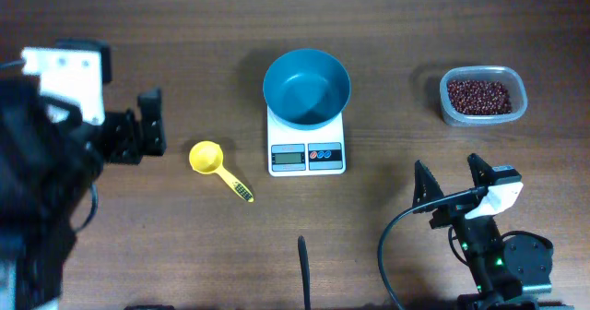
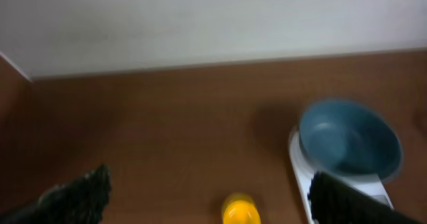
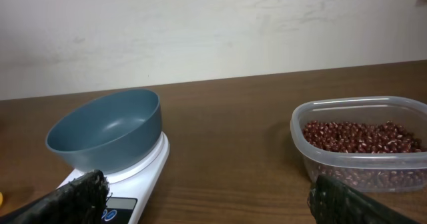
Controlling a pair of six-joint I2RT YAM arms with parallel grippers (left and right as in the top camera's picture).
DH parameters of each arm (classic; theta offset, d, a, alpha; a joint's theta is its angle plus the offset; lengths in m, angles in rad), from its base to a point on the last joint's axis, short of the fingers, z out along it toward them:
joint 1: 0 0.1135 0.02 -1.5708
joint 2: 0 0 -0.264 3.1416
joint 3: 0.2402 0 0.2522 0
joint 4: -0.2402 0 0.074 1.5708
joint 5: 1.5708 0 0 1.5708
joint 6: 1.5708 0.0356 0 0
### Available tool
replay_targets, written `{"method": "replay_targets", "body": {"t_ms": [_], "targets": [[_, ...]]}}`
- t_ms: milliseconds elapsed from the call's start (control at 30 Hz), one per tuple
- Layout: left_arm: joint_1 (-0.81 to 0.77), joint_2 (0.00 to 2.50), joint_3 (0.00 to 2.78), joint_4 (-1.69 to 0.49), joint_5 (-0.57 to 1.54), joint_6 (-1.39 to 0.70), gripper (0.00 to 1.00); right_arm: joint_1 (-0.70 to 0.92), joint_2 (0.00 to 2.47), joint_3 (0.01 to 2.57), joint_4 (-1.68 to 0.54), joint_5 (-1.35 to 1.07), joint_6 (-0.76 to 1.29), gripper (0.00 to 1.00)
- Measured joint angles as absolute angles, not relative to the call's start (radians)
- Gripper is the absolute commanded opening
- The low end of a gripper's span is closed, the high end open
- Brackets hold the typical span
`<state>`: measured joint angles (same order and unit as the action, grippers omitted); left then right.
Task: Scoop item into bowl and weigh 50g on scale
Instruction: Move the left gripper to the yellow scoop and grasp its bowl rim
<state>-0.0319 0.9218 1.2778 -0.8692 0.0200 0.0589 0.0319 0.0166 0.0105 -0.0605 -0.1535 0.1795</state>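
Next, I need to lower and tilt my left gripper onto the yellow scoop's cup rim, on the side away from the scale (image 1: pixel 307 153), as that rim is nearest.
The teal-blue bowl (image 1: pixel 306 89) stands empty on the white scale (image 1: pixel 307 153) at mid table. It also shows in the left wrist view (image 2: pixel 350 141) and the right wrist view (image 3: pixel 107 131). The red-brown beans (image 1: pixel 478 96) lie in a clear tub at the back right, also in the right wrist view (image 3: pixel 360 136). A yellow scoop (image 1: pixel 207 158) lies left of the scale, its handle pointing to the front right. My left gripper (image 1: pixel 155 123) is open and empty, left of the scoop. My right gripper (image 1: pixel 451 176) is open and empty, in front of the tub.
The clear plastic tub (image 1: pixel 516 107) holds the beans. A black cable (image 1: pixel 302 268) lies at the table's front edge. A pale wall rises behind the table's far edge (image 3: pixel 220 77).
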Motion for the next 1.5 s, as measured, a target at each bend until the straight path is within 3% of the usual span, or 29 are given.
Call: {"method": "replay_targets", "body": {"t_ms": [200,633,933,1133,1500], "targets": [[-0.032,1.132,1.335,-1.165,0.158,0.050,0.99,0.032,0.017,0.010,-0.060,-0.154,0.179,0.99],[-0.032,1.476,1.320,-1.221,0.347,0.044,0.99,0.032,0.017,0.010,-0.060,-0.154,0.180,0.99],[-0.032,1.599,1.203,-1.060,0.144,-0.162,0.99,0.032,0.017,0.010,-0.060,-0.154,0.179,0.99],[-0.032,1.602,0.983,-0.784,0.079,-0.411,0.99,0.032,0.017,0.010,-0.060,-0.154,0.179,0.99],[-0.032,1.604,0.925,-0.677,0.054,-0.458,0.99,0.032,0.017,0.010,-0.060,-0.154,0.180,0.99]]}}
